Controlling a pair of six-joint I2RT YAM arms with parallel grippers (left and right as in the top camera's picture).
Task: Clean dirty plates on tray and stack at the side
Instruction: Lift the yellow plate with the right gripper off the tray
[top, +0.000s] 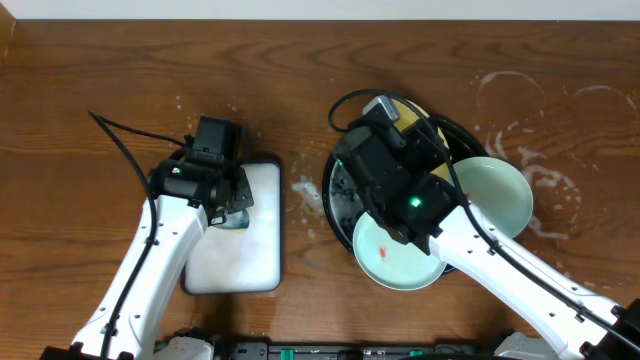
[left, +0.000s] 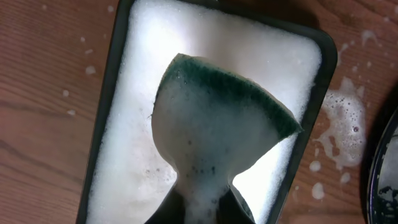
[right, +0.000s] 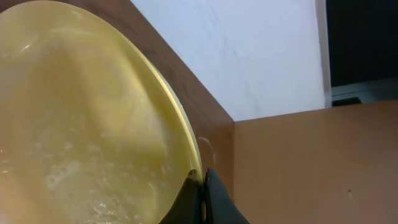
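I will move my right gripper to the right in the overhead view, lower it and let go of the rim of the yellow plate, because the suds-marked wood beyond the tray (top: 568, 184) is open.
My right gripper (right: 203, 177) is shut on the rim of the yellow plate (right: 81, 124), which is wet with suds and held tilted over the black tray (top: 338, 195); in the overhead view only a sliver of the yellow plate (top: 412, 115) shows behind the arm. Two mint-green plates lie in the tray: one (top: 395, 258) with a red smear at the front, one (top: 500, 195) at the right. My left gripper (left: 205, 208) is shut on a foamy green-backed sponge (left: 217, 130), held over the white sponge tray (left: 149, 74); in the overhead view the gripper (top: 232, 205) is at that tray's upper left.
The white sponge tray (top: 245, 235) with black rim is full of foam. Suds and wet ring marks (top: 530, 150) spot the wooden table right of the black tray, and foam splashes (left: 345, 124) lie between the two trays.
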